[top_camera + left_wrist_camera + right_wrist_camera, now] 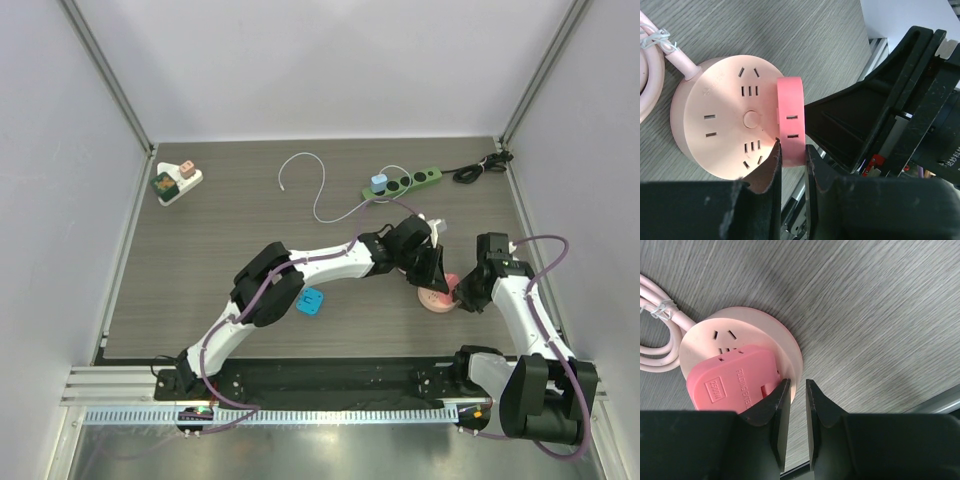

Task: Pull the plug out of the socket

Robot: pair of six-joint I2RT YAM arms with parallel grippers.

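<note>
I will pull the plug up with my left gripper, because it stands in the socket. Then I will lower it onto bare tabletop beside the blue piece and let go.
A round pale pink socket (pixel 432 301) lies on the table at the right front. It also shows in the left wrist view (pixel 720 125) and the right wrist view (pixel 765 325). A darker pink flat plug (pixel 791 117) stands in it, also seen from the right wrist (pixel 730 382). My left gripper (pixel 794 152) is shut on the plug's lower end; from above it (pixel 430 272) sits over the socket. My right gripper (pixel 798 385) is shut on the socket's rim, at its right side (pixel 462 295).
The socket's pink cord (pixel 660 355) coils at its left. A green power strip (pixel 402 183) with a blue plug (pixel 378 183) and a white cable (pixel 320 190) lie at the back. A white socket block (pixel 177 181) is back left. A blue piece (pixel 310 301) lies under my left arm.
</note>
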